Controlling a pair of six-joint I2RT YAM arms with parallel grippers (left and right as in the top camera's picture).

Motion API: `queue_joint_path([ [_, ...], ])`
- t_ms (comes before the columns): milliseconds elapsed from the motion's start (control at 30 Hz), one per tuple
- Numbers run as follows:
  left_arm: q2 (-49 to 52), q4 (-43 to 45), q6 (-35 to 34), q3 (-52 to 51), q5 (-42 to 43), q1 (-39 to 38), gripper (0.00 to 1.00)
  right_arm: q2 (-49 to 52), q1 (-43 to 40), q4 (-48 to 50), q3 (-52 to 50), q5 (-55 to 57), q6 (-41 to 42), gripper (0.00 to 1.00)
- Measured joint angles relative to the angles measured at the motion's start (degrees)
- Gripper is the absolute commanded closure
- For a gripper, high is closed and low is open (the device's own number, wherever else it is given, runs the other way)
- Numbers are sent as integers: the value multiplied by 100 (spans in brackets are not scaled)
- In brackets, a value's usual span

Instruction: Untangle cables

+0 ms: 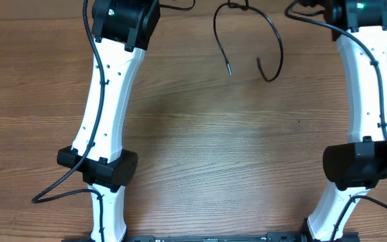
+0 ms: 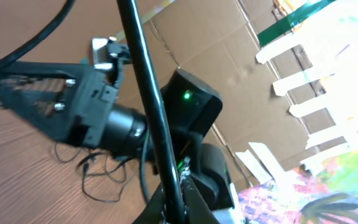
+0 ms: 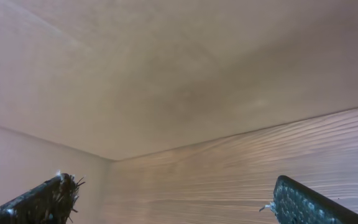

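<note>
I should next pull my left gripper left in the overhead view, over to the bare tabletop there, and the black cable will slip out of its closed fingers.
A thin black cable hangs in the air above the table's far part in the overhead view, held by my left gripper; one loose end (image 1: 228, 70) points toward the middle and the other curls into a hook (image 1: 269, 75). Both grippers are beyond the top edge of that view. In the left wrist view my left gripper (image 2: 179, 211) is shut on a black cable (image 2: 145, 74) that runs straight up and away from the jaws. More loose cable loops (image 2: 101, 171) lie on the wood behind it. My right gripper (image 3: 179, 202) stands open, its fingers (image 3: 303, 202) wide apart, with only bare table between them.
The right arm's black wrist with a green light (image 2: 188, 102) hangs close beyond the held cable. Cardboard boxes (image 2: 229, 43) and white slats (image 2: 309, 74) stand behind the table. A plain wall (image 3: 166, 74) meets the table's far edge in the right wrist view.
</note>
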Motion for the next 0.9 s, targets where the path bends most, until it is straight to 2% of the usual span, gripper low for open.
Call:
queue_joint_path([
  [200,0,20,-146,0,-2,0,96,0,334,219,-9,-7,614,0],
  [367,0,20,-111,0,-52,17,96,0,297,234,-9,-4,881,0],
  [900,0,-192,98,0,-352,413,96,-24,98,146,-9,-343,1014,0],
])
